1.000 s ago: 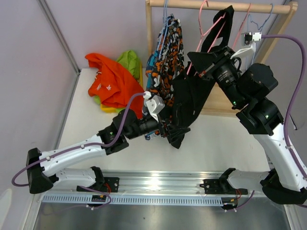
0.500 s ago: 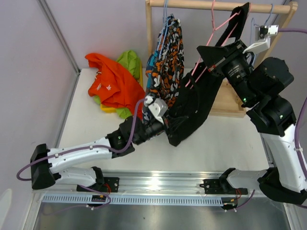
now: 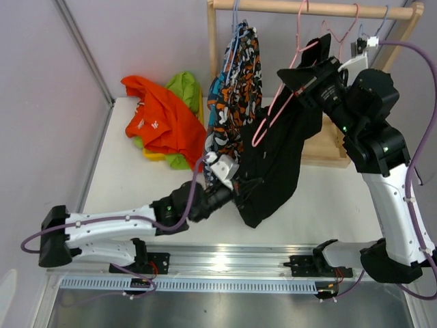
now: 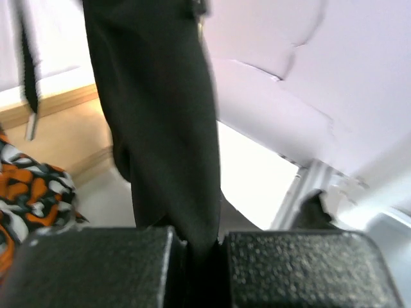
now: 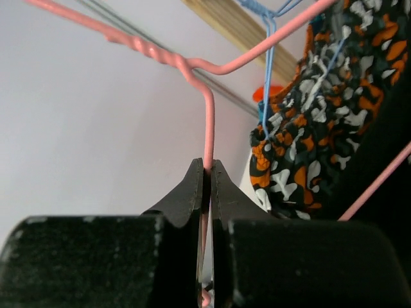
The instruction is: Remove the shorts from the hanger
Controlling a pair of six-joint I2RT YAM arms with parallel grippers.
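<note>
The pink hanger [image 3: 272, 113] is tilted away from the rack, so I should move my right gripper outward toward the wooden rod and let go of the wire below it.
Black shorts [image 3: 276, 160] hang from a tilted pink wire hanger [image 3: 272, 113] in front of the wooden rack. My right gripper [image 3: 300, 74] is shut on the hanger's wire [image 5: 207, 138] just under its twisted neck. Lower down, my left gripper [image 3: 239, 186] is shut on the bottom hem of the black shorts [image 4: 160, 115], and the cloth is pinched between its pads [image 4: 302, 269]. Blotch-patterned shorts [image 3: 235, 85] hang on a blue hanger [image 5: 266, 70] to the left of them.
Orange-red shorts [image 3: 160, 119] and lime green shorts [image 3: 186, 87] lie heaped at the table's far left. The rack's wooden rod [image 3: 273, 7] and its base [image 3: 328, 147] stand behind. A metal rail [image 3: 218, 263] runs along the near edge.
My left gripper went from open to shut on the black shorts' hem and drew back toward the near edge. My right gripper moved the hanger a little to the right along the rod, tilting it more.
</note>
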